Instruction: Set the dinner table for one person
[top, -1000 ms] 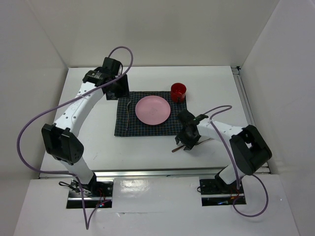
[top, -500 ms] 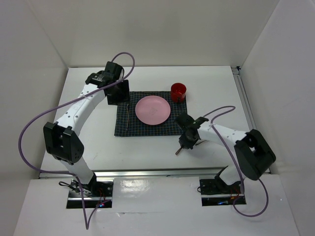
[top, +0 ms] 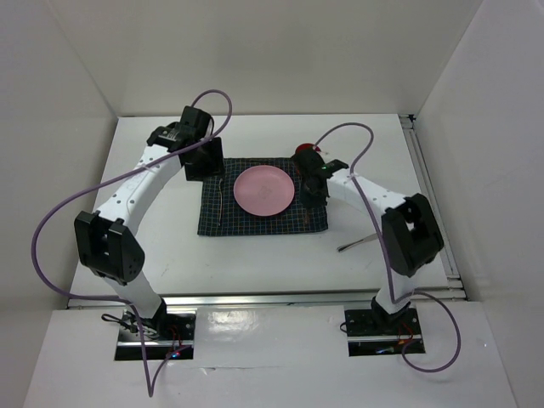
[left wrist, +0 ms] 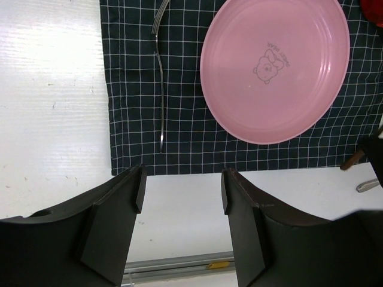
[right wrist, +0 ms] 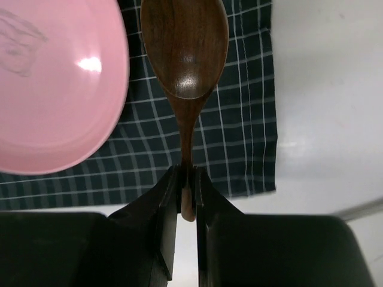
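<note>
My right gripper moves down onto the part of the cloth beside the pink plate next and releases the end of the spoon's handle. This is because the spoon [right wrist: 184, 54] still hangs above the cloth.
A dark wooden spoon [right wrist: 184, 54] hangs over the right strip of the navy checked cloth [right wrist: 239, 149], beside the pink plate [right wrist: 54, 84]. My right gripper [right wrist: 187, 179] is shut on the end of its handle. In the top view the right gripper [top: 317, 183] sits just right of the pink plate [top: 264, 189] on the cloth [top: 255, 223]. My left gripper [top: 204, 158] hovers open over the cloth's far left corner. In its wrist view, the left gripper [left wrist: 182, 185] holds nothing. The cloth lies on the white dinner table [top: 153, 246].
A metal fork [left wrist: 160, 89] lies on the cloth left of the plate [left wrist: 275, 66]. A red cup [top: 306, 153] stands at the cloth's far right corner, partly behind the right arm. A thin metal utensil [top: 357, 244] lies on the table near the right arm's elbow.
My right gripper shut on the wooden spoon at the table's near right, lifted it and carried it to the cloth beside the plate. The left arm barely moved.
</note>
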`<state>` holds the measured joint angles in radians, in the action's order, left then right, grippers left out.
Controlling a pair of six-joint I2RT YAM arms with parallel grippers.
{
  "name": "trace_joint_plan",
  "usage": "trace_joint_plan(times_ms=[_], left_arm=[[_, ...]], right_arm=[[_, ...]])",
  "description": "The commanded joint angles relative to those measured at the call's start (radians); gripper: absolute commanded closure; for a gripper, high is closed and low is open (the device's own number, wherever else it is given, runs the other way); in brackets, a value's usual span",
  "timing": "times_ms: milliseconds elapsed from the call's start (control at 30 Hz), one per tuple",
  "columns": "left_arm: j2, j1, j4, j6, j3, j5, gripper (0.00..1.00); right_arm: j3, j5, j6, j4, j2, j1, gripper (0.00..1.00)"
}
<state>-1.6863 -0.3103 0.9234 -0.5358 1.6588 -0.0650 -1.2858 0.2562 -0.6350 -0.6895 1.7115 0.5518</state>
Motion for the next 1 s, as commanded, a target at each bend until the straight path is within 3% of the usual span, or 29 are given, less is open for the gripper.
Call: trace_joint_plan(times_ms=[0,733,967], left_arm=[[0.050,0.004,-0.008,-0.007,-0.019,-0.009,0.30],[0.059,0.013,-0.008,-0.007,-0.047,-0.010,0.30],[0.059,0.022,0.002,0.002,-0.056,-0.001,0.32]], right_arm=[[-0.053,-0.044,0.213,0.027,0.089,-0.027,1.00],[-0.176,-0.150,0.253,0.084,0.292,-0.070,1.00],[-0.195,-0.132,0.232,0.042,0.290,-0.070,0.70]])
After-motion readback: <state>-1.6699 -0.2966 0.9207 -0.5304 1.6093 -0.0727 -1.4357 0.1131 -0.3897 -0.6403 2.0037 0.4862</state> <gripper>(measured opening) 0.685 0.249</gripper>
